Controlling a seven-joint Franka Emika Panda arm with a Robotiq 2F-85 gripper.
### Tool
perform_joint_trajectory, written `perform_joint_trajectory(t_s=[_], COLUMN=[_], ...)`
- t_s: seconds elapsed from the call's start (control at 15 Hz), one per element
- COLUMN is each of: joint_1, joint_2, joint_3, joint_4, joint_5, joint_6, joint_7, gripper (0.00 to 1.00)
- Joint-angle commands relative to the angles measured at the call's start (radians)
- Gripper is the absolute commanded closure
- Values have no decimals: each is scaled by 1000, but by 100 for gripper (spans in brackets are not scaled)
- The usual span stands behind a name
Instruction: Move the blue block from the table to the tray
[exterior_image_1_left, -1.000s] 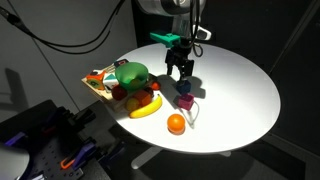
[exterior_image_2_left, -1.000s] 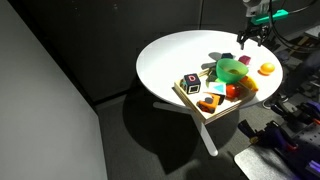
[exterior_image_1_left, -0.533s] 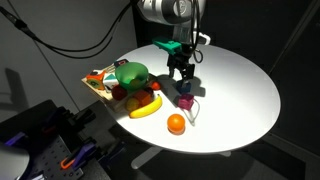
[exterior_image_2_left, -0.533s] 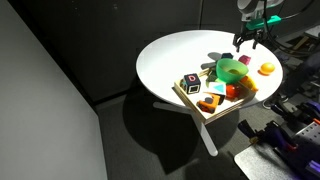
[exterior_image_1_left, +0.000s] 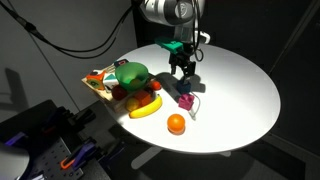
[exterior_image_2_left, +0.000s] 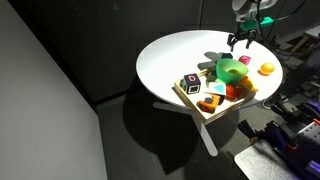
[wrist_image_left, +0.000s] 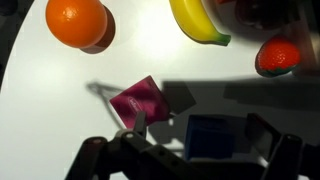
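The gripper needs to move outward and lower around the blue block (exterior_image_1_left: 184, 87) (wrist_image_left: 209, 138) next, as the block still lies below its open fingers and further outward. It should then close on the block.
The blue block (wrist_image_left: 213, 138) is a small dark cube on the white table (exterior_image_1_left: 235, 90). In the wrist view it lies between my two fingers with gaps on both sides. My gripper (wrist_image_left: 200, 122) is open and hangs higher than the block and short of it; it also shows in both exterior views (exterior_image_1_left: 181, 70) (exterior_image_2_left: 238, 42). The block shows as a dark shape lower than the fingers (exterior_image_1_left: 184, 86). The magenta cube (wrist_image_left: 140, 100) lies right beside the left finger. The light-wood tray (exterior_image_1_left: 94, 89) (exterior_image_2_left: 191, 101) sits at the table's edge, filled with toys.
An orange (wrist_image_left: 77, 22) (exterior_image_1_left: 176, 123) and a banana (wrist_image_left: 198, 20) (exterior_image_1_left: 147, 107) lie near the cubes. A green bowl (exterior_image_1_left: 130, 74) (exterior_image_2_left: 232, 70) stands on the tray's side. A red fruit (wrist_image_left: 278, 55) lies by the banana. The table's far half (exterior_image_2_left: 170, 55) is bare.
The gripper has shifted a little across the table and lower, but its fingers are not yet around the blue block, which lies lower and further outward. The objects have not moved.
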Motion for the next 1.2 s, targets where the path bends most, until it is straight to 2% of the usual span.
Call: perform_joint_trajectory(t_s=[0.0,0.6,1.13], joint_1=[-3,-3,10], joint_2=[47,151,218], joint_3=[11,17,11], joint_4=[68,176,221], joint_5=[19,16,3], joint_6=[17,55,123], joint_7=[-1,-7,-1], gripper=[0,0,0])
